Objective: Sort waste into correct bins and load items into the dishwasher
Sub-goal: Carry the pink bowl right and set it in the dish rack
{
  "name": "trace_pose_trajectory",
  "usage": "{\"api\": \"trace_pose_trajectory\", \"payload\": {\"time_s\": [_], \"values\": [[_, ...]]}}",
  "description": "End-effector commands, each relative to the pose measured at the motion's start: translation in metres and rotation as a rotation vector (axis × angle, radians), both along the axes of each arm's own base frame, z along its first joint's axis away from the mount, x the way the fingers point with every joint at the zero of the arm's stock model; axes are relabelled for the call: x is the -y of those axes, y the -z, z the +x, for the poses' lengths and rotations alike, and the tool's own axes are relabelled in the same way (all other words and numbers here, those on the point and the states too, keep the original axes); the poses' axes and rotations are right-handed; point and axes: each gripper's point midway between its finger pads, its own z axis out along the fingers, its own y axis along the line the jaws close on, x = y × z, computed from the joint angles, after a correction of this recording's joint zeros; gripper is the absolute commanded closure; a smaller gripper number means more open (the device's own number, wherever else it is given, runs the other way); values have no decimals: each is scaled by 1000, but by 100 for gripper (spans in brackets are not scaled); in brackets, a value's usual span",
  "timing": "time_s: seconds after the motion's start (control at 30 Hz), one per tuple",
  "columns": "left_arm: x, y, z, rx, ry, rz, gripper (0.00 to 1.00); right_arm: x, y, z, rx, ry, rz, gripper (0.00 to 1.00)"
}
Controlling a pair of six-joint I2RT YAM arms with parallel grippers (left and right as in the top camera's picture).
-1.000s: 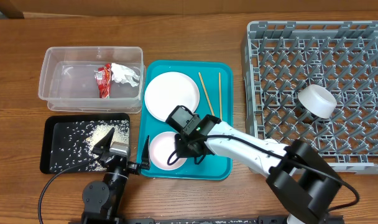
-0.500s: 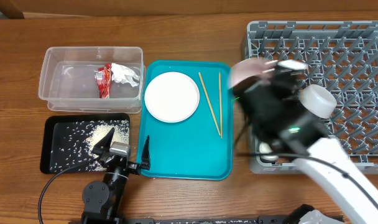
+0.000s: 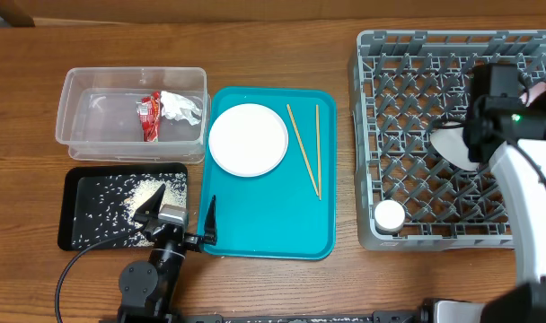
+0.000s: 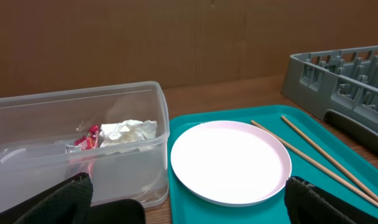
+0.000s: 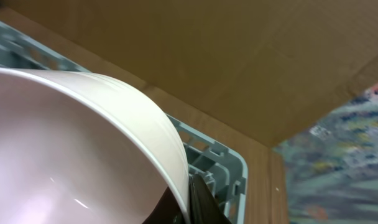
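The white bowl still hangs above the rack's wires, so the robot's right gripper will next move down to set it beside the other bowl on those wires and let go of the white bowl's rim.
My right gripper (image 5: 192,199) is shut on the rim of a white bowl (image 5: 64,143) and holds it over the right part of the grey dish rack (image 3: 408,90). In the overhead view the right gripper (image 3: 511,97) hides most of that bowl. Another white bowl (image 3: 451,144) and a small white cup (image 3: 389,215) sit in the rack. A round white plate (image 3: 248,139) and two chopsticks (image 3: 302,148) lie on the teal tray (image 3: 273,224). My left gripper (image 3: 180,220) is open and empty at the front; it also shows in the left wrist view (image 4: 192,211).
The clear tub (image 3: 84,108) holds a red wrapper (image 3: 149,115) and a crumpled napkin (image 3: 181,108). The black tray (image 3: 75,211) holds loose rice (image 3: 147,191). The rack's upright pegs stand under my right arm.
My right arm lifted the white bowl off the teal tray and carried it right, to above the rack's right side. The left arm has not moved.
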Motion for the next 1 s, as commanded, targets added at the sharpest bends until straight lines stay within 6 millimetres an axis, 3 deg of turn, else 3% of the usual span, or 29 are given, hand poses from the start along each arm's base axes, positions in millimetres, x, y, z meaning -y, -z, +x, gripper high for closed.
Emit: {"api": "trace_pose_trajectory", "payload": {"time_s": [0.0, 0.23, 0.4, 0.5, 0.7, 0.97], "values": [[1, 0, -1, 9, 10, 11, 0, 23, 11, -3, -37, 76, -21, 96], [1, 0, -1, 9, 10, 11, 0, 62, 52, -16, -157, 190, 23, 96], [1, 0, -1, 9, 10, 11, 0, 69, 76, -16, -233, 208, 40, 96], [1, 0, -1, 9, 10, 11, 0, 63, 89, -3, -299, 157, 43, 96], [1, 0, -1, 9, 10, 11, 0, 41, 89, 23, -304, 60, 29, 94], [1, 0, -1, 9, 10, 11, 0, 22, 90, 37, -332, -12, 19, 89]]}}
